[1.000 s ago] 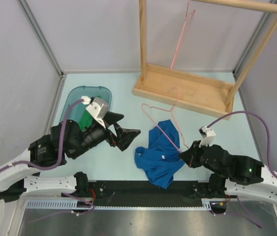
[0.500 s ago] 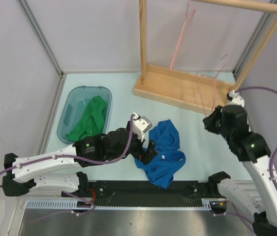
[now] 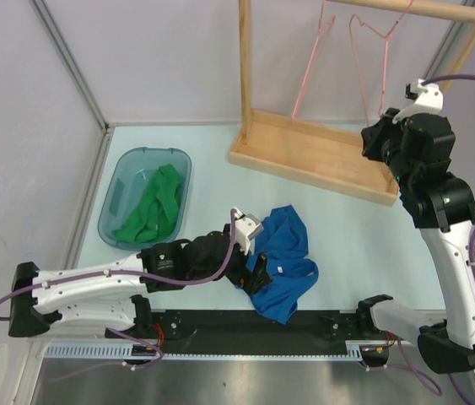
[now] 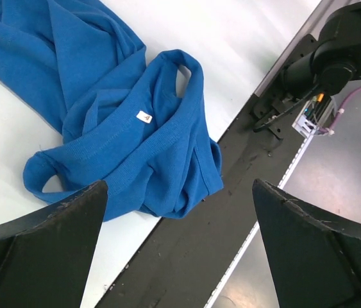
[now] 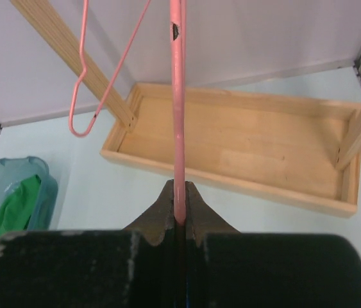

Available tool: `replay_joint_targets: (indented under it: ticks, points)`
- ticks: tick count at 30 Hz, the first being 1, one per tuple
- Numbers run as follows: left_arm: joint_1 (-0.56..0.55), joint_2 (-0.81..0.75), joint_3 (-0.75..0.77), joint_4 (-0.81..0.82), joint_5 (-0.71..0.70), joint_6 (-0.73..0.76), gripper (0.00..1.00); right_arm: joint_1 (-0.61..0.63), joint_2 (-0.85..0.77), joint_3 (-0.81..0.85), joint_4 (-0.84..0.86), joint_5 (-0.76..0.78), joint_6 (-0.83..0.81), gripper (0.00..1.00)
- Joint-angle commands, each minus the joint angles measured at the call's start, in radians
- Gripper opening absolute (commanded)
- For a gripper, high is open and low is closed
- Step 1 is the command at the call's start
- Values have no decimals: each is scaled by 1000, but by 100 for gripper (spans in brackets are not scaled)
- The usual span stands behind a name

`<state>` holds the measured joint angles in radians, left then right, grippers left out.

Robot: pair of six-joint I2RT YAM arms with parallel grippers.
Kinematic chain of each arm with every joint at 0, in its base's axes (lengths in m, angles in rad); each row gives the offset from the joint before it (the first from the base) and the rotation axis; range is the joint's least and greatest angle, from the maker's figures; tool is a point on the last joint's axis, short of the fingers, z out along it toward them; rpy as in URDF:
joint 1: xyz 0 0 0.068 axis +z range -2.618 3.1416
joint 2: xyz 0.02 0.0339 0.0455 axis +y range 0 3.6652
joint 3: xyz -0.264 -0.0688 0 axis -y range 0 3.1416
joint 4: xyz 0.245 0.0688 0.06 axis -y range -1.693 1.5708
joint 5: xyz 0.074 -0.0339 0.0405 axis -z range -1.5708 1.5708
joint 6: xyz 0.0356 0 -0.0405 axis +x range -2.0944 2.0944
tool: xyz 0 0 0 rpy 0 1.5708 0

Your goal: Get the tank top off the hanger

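The tank top is off, so I will next move my right gripper to the right in the top view, toward the rack's end post (image 3: pixel 466 51), to let go of the bare hanger.
The blue tank top (image 3: pixel 281 253) lies crumpled on the table near the front edge, off the hanger; in the left wrist view the tank top (image 4: pixel 122 109) shows a small white label. My left gripper (image 3: pixel 254 274) hovers open at its near-left edge, nothing between the fingers (image 4: pixel 45 250). My right gripper (image 3: pixel 376 135) is raised by the wooden rack and shut on the bare pink wire hanger (image 3: pixel 368 59). That hanger (image 5: pixel 177 96) runs straight up from the right gripper (image 5: pixel 178 192) toward the rail. Whether its hook sits on the rail I cannot tell.
The wooden rack has a tray-like base (image 3: pixel 313 156) and a top rail (image 3: pixel 414 8). A second pink hanger (image 3: pixel 309 67) hangs from it. A teal bin (image 3: pixel 119 190) at the left holds a green garment (image 3: pixel 148 211). A black strip (image 4: pixel 186 256) borders the table's front edge.
My right arm lifted the pink hanger off the tank top and up to the rack's rail. My left arm lowered toward the tank top, gripper still open.
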<state>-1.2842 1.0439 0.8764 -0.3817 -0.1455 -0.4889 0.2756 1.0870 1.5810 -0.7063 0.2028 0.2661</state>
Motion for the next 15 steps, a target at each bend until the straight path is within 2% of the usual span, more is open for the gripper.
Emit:
replay_joint_targets:
  ticks: [1, 7, 11, 15]
  points:
    - [3, -67, -25, 52, 31, -28, 99, -58, 82, 118, 68, -15, -39, 0]
    - [3, -134, -74, 38, -3, -39, 99, -245, 159, 166, 27, -156, 48, 0]
    - [3, -151, -86, 17, -16, -40, 99, -373, 156, 122, 4, -233, 82, 0]
    - [3, -133, -80, 10, -17, -37, 100, -450, 162, 93, -36, -330, 88, 0]
